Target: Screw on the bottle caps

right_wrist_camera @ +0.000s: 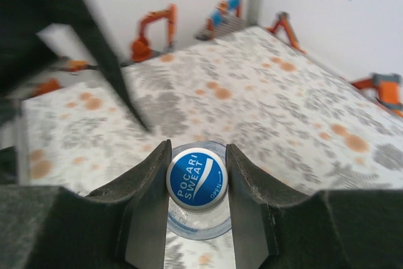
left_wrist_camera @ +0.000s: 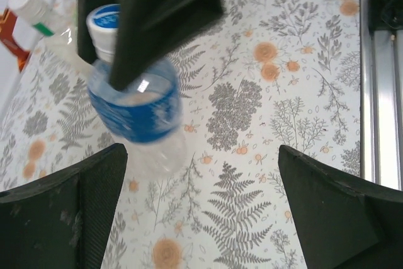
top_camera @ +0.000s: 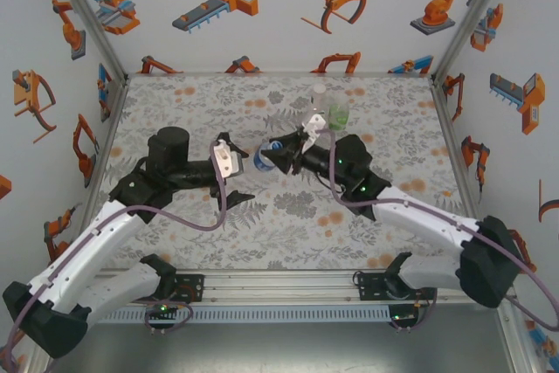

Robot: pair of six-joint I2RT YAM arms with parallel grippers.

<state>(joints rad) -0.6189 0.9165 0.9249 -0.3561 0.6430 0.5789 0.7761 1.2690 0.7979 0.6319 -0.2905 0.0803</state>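
Observation:
The right gripper moves outward and down to the empty mat beside the slim clear bottle next, to release the held bottle.
A clear bottle with a blue label hangs by its neck from my right gripper in the middle of the table. The right gripper is shut on its cap, a white-rimmed cap with a blue printed top; one black finger presses each side. The same cap shows in the left wrist view, under the right gripper's black fingers. My left gripper stands wide open just left of the bottle, with nothing between its fingers. The bottle's base looks blurred.
Two more bottles stand at the back: a slim clear one with a white cap and a rounder green-tinted one. A white-capped bottle top shows beyond the held bottle. The metal rail runs along the near edge. Enclosure walls surround the floral mat.

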